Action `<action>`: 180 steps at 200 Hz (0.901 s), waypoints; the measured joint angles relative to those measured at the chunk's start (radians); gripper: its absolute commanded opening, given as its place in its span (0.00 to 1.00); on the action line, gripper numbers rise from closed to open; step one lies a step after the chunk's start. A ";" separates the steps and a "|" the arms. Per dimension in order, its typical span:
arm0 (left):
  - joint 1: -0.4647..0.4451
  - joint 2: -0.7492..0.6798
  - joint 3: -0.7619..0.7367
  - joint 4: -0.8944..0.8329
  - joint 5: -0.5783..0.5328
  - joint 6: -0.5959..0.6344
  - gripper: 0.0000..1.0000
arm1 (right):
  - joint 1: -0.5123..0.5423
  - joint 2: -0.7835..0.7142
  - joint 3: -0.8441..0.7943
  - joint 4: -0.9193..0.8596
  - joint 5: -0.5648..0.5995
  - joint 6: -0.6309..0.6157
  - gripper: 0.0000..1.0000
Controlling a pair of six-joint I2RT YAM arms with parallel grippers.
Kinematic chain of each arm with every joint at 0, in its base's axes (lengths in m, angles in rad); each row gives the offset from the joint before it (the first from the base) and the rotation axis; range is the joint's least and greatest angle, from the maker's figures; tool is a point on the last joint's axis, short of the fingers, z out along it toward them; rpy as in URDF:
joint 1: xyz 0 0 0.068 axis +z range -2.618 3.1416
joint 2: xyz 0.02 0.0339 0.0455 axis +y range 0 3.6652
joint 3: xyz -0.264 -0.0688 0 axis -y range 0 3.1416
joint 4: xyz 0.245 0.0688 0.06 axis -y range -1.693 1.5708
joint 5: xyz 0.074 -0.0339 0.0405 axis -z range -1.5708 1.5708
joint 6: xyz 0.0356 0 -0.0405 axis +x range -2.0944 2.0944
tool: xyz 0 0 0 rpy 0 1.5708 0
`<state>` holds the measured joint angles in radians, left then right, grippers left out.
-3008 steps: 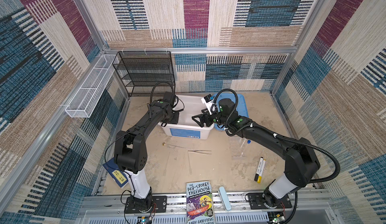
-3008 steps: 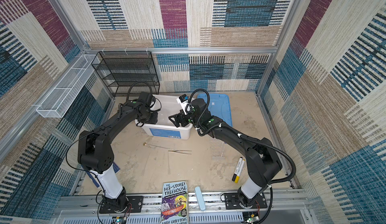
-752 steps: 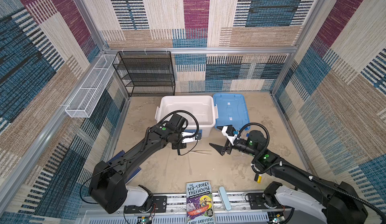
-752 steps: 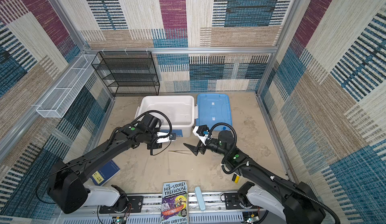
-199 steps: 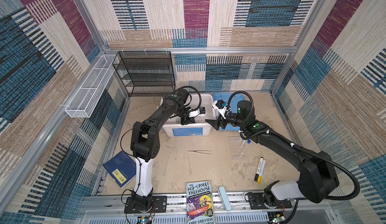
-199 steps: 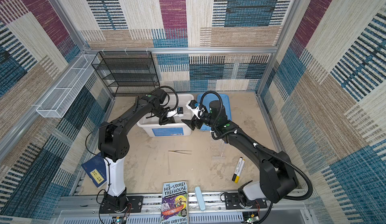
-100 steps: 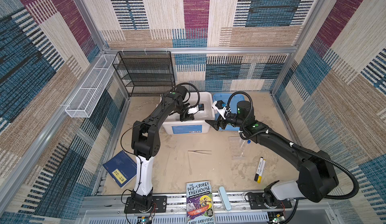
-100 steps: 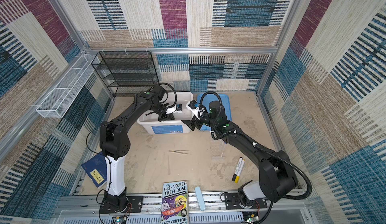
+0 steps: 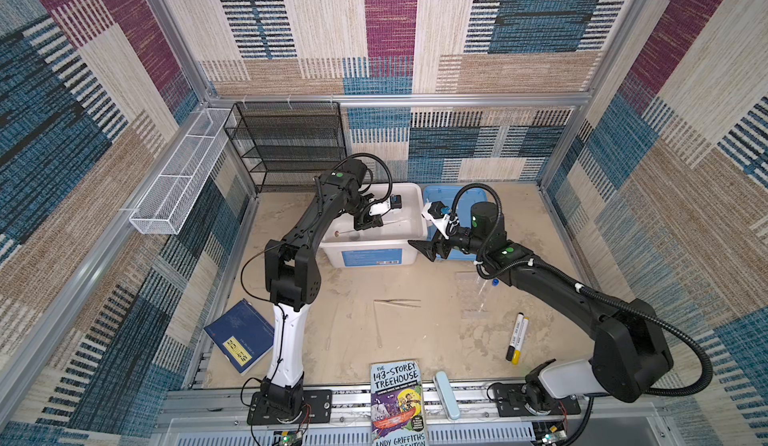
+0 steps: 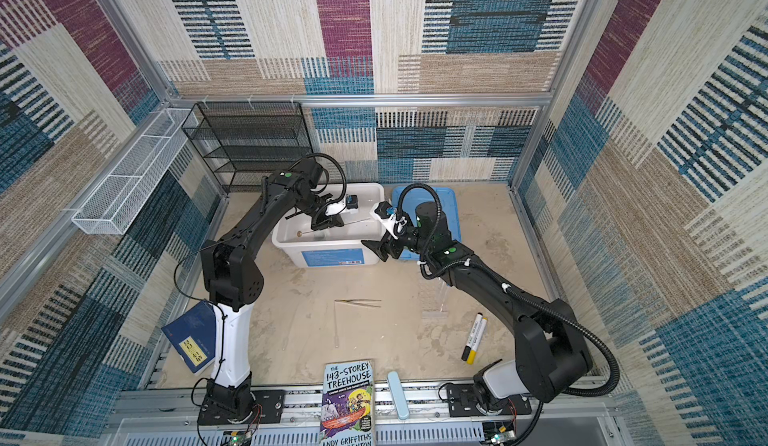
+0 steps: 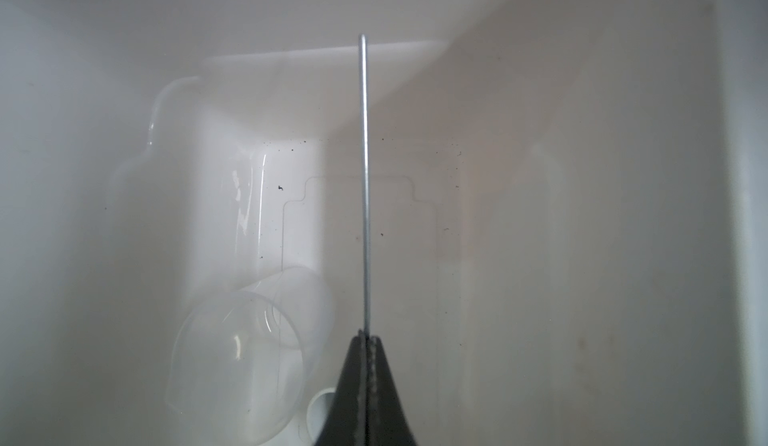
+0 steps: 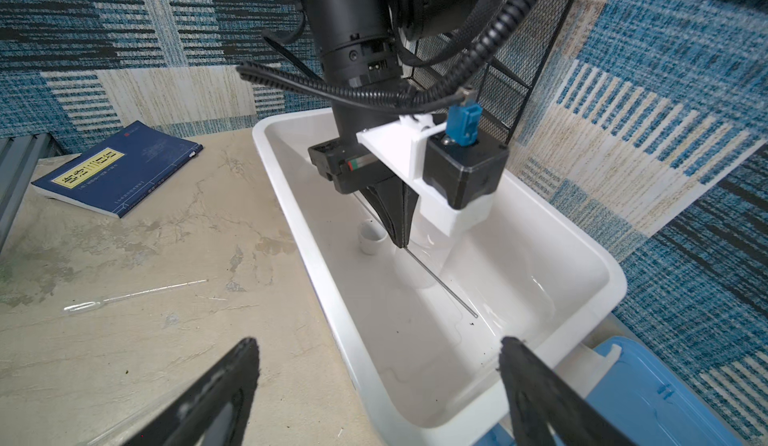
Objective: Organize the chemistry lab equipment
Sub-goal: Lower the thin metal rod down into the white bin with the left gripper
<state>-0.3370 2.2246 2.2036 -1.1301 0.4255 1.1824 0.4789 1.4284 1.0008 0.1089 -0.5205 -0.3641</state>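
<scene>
My left gripper still has the thin grey rod hanging above the bin, so next it will lower the rod onto the bare bottom of the bin beside the clear beaker (image 11: 232, 361) and release it there.
My left gripper (image 9: 365, 225) (image 12: 400, 244) is shut on the long brass-tipped rod (image 9: 390, 223) (image 11: 365, 182) above the white bin (image 9: 409, 215). The rod hangs crosswise above the bin, its brass tip (image 10: 300, 234) toward the left wall. A clear round beaker (image 11: 232, 361) and a small white cup (image 12: 371, 238) lie on the bin floor below the jaws. My right gripper (image 9: 422, 249) (image 12: 376, 342) hangs open and empty over the bin's near right corner. Metal tweezers (image 9: 397, 302), a thin glass stick (image 12: 133, 296), a clear rack (image 9: 471, 294) and a blue-capped tube (image 9: 495, 282) lie on the table.
A blue lid (image 9: 436, 192) lies right of the bin. Black and yellow markers (image 9: 515, 338) sit at the right front. A blue book (image 9: 241, 336) lies front left, a picture book (image 9: 397, 402) and a pale case (image 9: 446, 394) at the front edge. A black mesh shelf (image 9: 291, 144) stands behind.
My left gripper has moved toward the back, over the bin, with the rod still held. The right gripper has stayed open and almost still.
</scene>
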 measured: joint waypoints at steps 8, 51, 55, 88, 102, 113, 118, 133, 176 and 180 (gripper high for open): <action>-0.002 0.016 0.014 -0.010 0.000 0.002 0.00 | 0.000 0.003 0.000 0.000 0.002 0.000 0.91; 0.001 0.102 0.069 -0.049 -0.005 0.006 0.00 | 0.000 0.034 0.035 -0.001 -0.002 0.000 0.91; 0.001 0.107 0.072 -0.052 -0.005 0.005 0.00 | 0.000 0.037 0.039 -0.001 -0.003 0.001 0.91; 0.000 0.143 0.089 -0.056 -0.008 0.005 0.00 | 0.000 0.063 0.071 -0.002 -0.010 0.001 0.91; -0.002 0.158 0.099 -0.057 -0.009 0.005 0.00 | 0.000 0.080 0.089 -0.005 -0.010 0.001 0.90; -0.001 0.172 0.111 -0.057 -0.009 0.005 0.00 | 0.000 0.092 0.101 -0.011 -0.010 0.001 0.90; 0.000 0.177 0.116 -0.057 -0.009 0.005 0.00 | 0.000 0.098 0.106 -0.014 -0.011 0.001 0.90; 0.002 0.192 0.122 -0.057 -0.009 0.004 0.00 | 0.000 0.108 0.115 -0.021 -0.012 0.001 0.90; 0.003 0.229 0.124 -0.057 -0.030 -0.002 0.00 | 0.000 0.137 0.134 -0.032 -0.014 0.001 0.90; 0.003 0.231 0.124 -0.057 -0.031 -0.002 0.00 | 0.000 0.143 0.138 -0.033 -0.013 0.000 0.90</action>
<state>-0.3344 2.4554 2.3276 -1.1873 0.3950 1.1801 0.4793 1.5715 1.1389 0.0757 -0.5335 -0.3637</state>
